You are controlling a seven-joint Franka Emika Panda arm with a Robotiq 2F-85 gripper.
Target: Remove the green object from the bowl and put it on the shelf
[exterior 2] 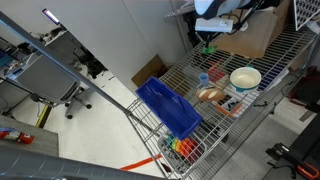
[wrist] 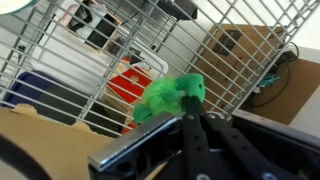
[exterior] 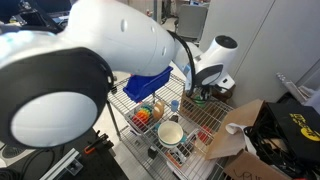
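My gripper will next lower to the open wire grid [exterior: 197, 118] beside the red item, which is below it, and release the green object there.
My gripper [wrist: 188, 112] is shut on the small bright green object [wrist: 165, 98], pinched at the fingertips above the silver wire-grid shelf [wrist: 60, 60]. In both exterior views the gripper [exterior 2: 210, 36] [exterior: 205, 88] hangs over the far end of the shelf [exterior 2: 285, 60] [exterior: 205, 115] with the green object [exterior 2: 209, 48] under it. The cream-white bowl [exterior 2: 245, 77] [exterior: 171, 132] sits on the shelf apart from the gripper, and its inside looks empty.
A blue rectangular bin [exterior 2: 168, 105] [exterior: 148, 85] stands on the shelf. Orange and red items [exterior: 148, 113] lie next to it, and small items [exterior 2: 210, 95] lie near the bowl. A cardboard box [exterior: 235, 125] [exterior 2: 255, 35] stands at the shelf's end.
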